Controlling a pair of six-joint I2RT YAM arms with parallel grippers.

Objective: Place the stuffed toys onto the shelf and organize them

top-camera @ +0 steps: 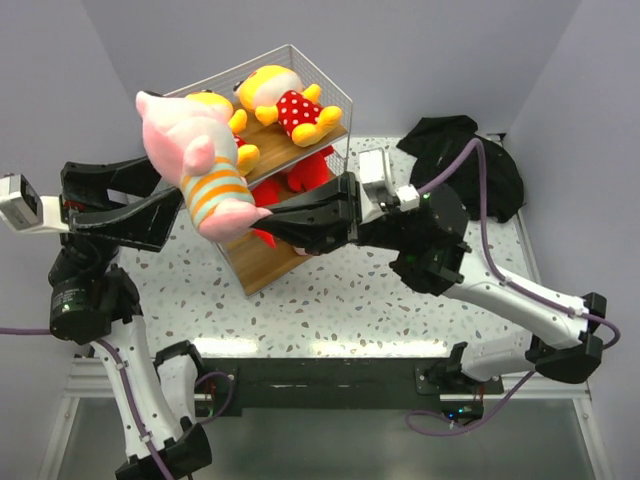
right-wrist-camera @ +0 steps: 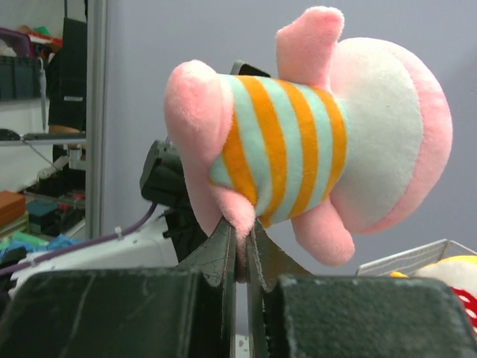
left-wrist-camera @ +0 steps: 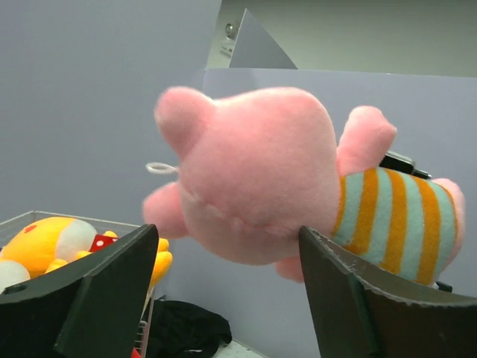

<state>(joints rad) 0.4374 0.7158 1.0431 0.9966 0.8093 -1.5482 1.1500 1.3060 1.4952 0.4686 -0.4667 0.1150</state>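
My right gripper should go down to the bottom board's near end below it, tip downward and let go of the toy, because the wood there is bare.
A pink stuffed toy in orange and pale-blue stripes hangs in the air in front of the shelf, a white wire rack with wooden boards. My right gripper is shut on one of its legs, seen pinched in the right wrist view under the toy. My left gripper is open just below the toy's head, its fingers either side of it. Two yellow dolls lie on the top board. Red sharks lie on the board below.
A black cloth heap lies at the back right of the speckled table; it also shows in the left wrist view. Grey walls close in the back and sides. A yellow doll shows at the left wrist view's left edge.
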